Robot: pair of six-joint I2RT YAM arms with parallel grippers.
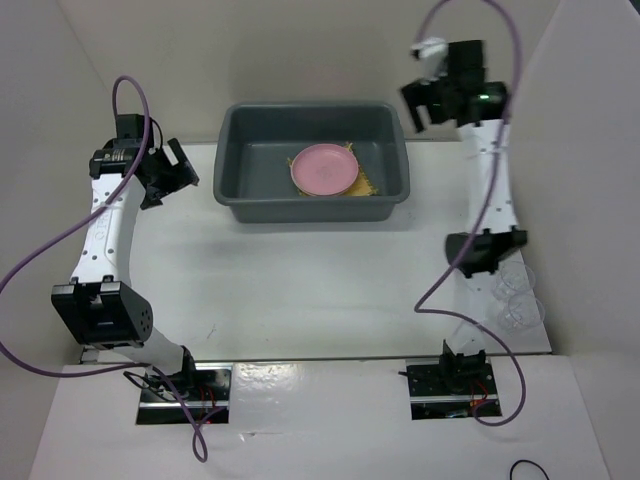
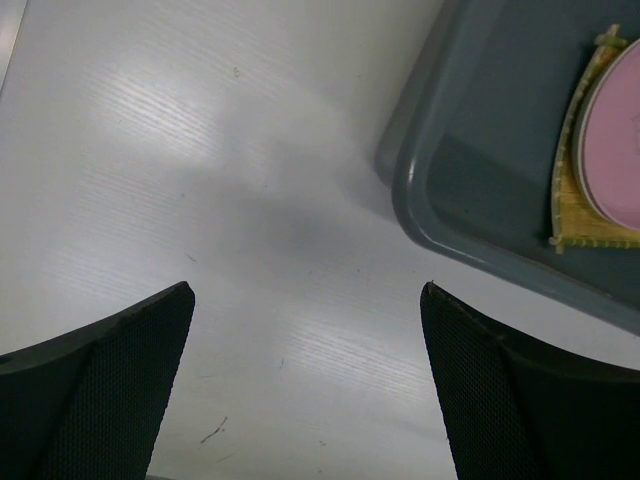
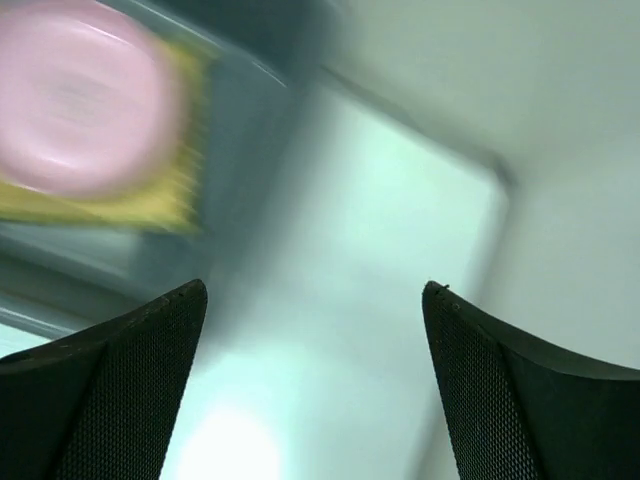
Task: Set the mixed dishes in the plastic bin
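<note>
My right gripper moves back and down next, onto the rim of the farther clear plastic cup (image 1: 513, 281), which still stands outside the bin (image 1: 235, 150).
The grey-blue plastic bin (image 1: 235, 150) stands at the back middle of the table. Inside it the pink plate (image 1: 323, 168) lies on the yellow bamboo mat (image 1: 362, 184). Both also show in the left wrist view, plate (image 2: 615, 150) on mat (image 2: 575, 205), and blurred in the right wrist view, plate (image 3: 75, 100) on mat (image 3: 150, 205). Clear plastic cups (image 1: 517, 295) stand at the right table edge. The cream dish is out of view. My left gripper (image 1: 180, 172) is open and empty, left of the bin. My right gripper (image 1: 415, 105) is open and empty, raised by the bin's right end.
White walls enclose the table at the back and on both sides. The right arm's elbow (image 1: 485, 250) hangs just above the clear cups. The bin's corner (image 2: 420, 200) lies close to the right of my left gripper (image 2: 305, 300). Purple cables loop off both arms.
</note>
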